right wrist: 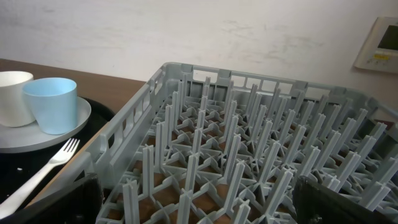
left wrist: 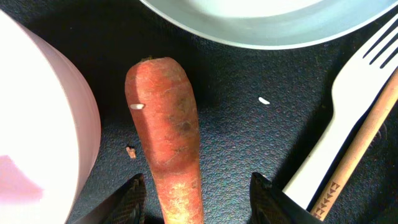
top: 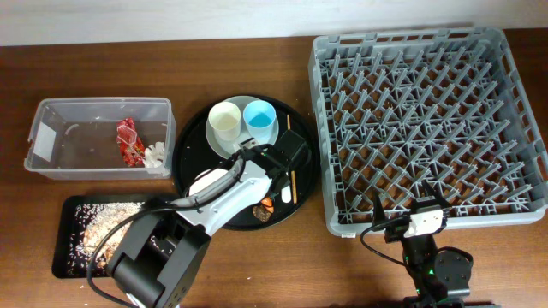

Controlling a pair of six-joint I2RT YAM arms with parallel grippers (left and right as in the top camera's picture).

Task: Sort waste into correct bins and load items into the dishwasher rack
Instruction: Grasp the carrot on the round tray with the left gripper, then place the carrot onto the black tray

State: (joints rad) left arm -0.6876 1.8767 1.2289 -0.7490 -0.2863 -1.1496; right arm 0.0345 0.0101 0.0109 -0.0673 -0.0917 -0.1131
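The orange carrot's body (left wrist: 180, 196) already lies lengthwise between the left gripper's open fingers, which go down toward the black tray and close across it next.
An orange carrot (left wrist: 165, 137) lies on the big round black tray (left wrist: 249, 143), between my left gripper's (left wrist: 199, 200) open fingers, untouched. The white-pinkish bowl (left wrist: 37, 124) is to its left. The pale plate (left wrist: 267, 25) is beyond it. The white fork (left wrist: 348, 112) and a chopstick (left wrist: 367, 137) lie to the right. Overhead, the left gripper (top: 264, 201) hangs over the round tray (top: 190, 154), and one end of the carrot (top: 263, 211) shows. The cream cup (top: 224, 121) and blue cup (top: 259, 118) stand on the plate (top: 216, 141). My right gripper (right wrist: 199, 199) is open and empty over the grey rack's (right wrist: 249, 155) front edge.
The clear tub (top: 60, 158) at the left holds the red wrapper (top: 128, 141) and white tissue (top: 155, 154). The shallow black tray (top: 73, 214) at the front left holds pale food scraps (top: 107, 221). The rack (top: 428, 128) fills the right side. The right arm (top: 421, 224) sits at its front edge.
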